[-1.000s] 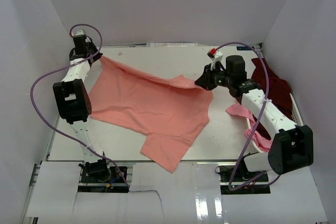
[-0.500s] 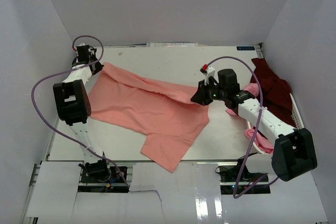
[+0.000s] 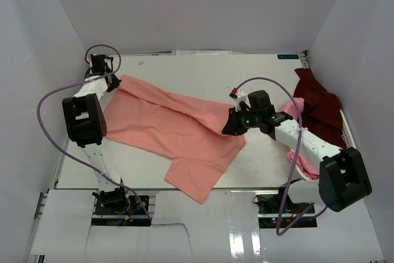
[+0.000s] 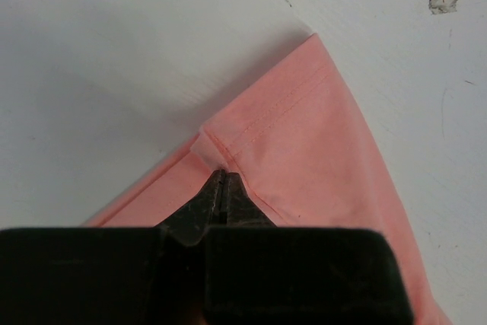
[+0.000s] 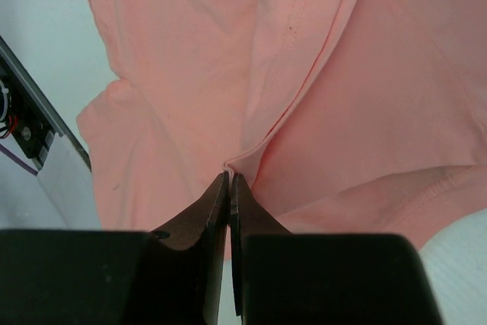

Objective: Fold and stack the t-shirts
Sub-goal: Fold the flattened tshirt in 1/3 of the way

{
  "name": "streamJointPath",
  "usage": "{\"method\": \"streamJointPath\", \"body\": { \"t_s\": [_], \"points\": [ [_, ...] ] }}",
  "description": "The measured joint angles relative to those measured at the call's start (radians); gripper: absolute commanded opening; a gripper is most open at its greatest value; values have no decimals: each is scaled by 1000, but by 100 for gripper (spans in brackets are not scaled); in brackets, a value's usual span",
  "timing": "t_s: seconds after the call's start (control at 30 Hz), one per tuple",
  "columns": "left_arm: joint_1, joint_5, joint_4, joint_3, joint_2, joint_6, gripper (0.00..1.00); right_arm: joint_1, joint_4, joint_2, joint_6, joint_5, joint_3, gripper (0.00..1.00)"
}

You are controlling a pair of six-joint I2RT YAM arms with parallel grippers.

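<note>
The t-shirt's far edge lies turned over in a long piece (image 3: pixel 178 104), so I will move my left gripper back a little with the t-shirt's corner over the lower layer (image 3: pixel 117 98) and let go of the corner.
A salmon-pink t-shirt (image 3: pixel 166 130) lies spread over the middle of the white table. My left gripper (image 3: pixel 112 82) is shut on its far left corner, where the stitched hem (image 4: pixel 266 123) shows. My right gripper (image 3: pixel 226 129) is shut on the shirt's right edge and holds a pinched fold (image 5: pixel 255 154) over the cloth. This far edge lies turned over in a long strip (image 3: pixel 178 104). A dark maroon t-shirt (image 3: pixel 317 104) is heaped at the right. A lighter pink t-shirt (image 3: pixel 303 163) lies partly under my right arm.
A white slotted basket (image 3: pixel 348 132) stands at the right edge under the maroon shirt. White walls close the table at the back and both sides. Purple cables (image 3: pixel 55 93) loop off both arms. Bare table (image 3: pixel 203 72) shows behind the shirt.
My right gripper has drawn the shirt's far right edge toward the near side and left, laying a fold over the cloth. The left gripper has moved slightly nearer with its corner.
</note>
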State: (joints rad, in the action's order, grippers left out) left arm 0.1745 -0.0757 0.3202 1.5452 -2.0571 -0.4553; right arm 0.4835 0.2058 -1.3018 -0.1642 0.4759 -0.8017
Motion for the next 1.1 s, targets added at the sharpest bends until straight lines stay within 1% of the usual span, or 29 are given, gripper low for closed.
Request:
{"method": "streamJointPath", "body": {
  "t_s": [0.13, 0.33, 0.37, 0.43, 0.47, 0.5, 0.63, 0.73, 0.77, 0.83, 0.87, 0.93, 0.97, 1.03, 1.1],
  "points": [
    [0, -3, 21, 0, 0, -6, 0, 26, 41, -47, -17, -1, 0, 8],
    [5, -7, 40, -12, 0, -31, 0, 55, 124, -185, -35, -25, 0, 8],
    [8, -7, 47, -15, 0, -36, 0, 57, 136, -200, -39, -29, 0, 22],
    [18, -8, 65, -21, 0, -47, 0, 61, 157, -219, -51, -44, 0, 36],
    [24, -8, 71, -25, 0, -52, 0, 61, 169, -222, -56, -58, 0, 52],
    [30, -10, 73, -29, 0, -58, 0, 62, 180, -221, -64, -72, 0, 54],
    [47, -28, 84, -53, 7, -70, 0, 62, 214, -209, -74, -138, -26, 55],
    [55, -41, 95, -66, 22, -74, 0, 59, 236, -203, -87, -176, -77, 68],
    [56, -41, 95, -66, 26, -76, 0, 55, 241, -203, -89, -189, -95, 70],
    [58, -40, 95, -66, 36, -77, 0, 49, 241, -202, -92, -212, -124, 71],
    [57, -40, 95, -66, 40, -77, 1, 43, 243, -202, -93, -221, -137, 72],
    [57, -37, 95, -66, 48, -77, 10, 25, 250, -203, -94, -240, -165, 72],
    [57, -35, 95, -66, 51, -77, 15, 14, 253, -205, -94, -246, -183, 72],
    [57, -30, 94, -67, 55, -78, 20, -11, 262, -222, -94, -262, -225, 72],
    [57, -29, 92, -71, 60, -80, 20, -34, 258, -263, -94, -274, -275, 71]
  ]
}}
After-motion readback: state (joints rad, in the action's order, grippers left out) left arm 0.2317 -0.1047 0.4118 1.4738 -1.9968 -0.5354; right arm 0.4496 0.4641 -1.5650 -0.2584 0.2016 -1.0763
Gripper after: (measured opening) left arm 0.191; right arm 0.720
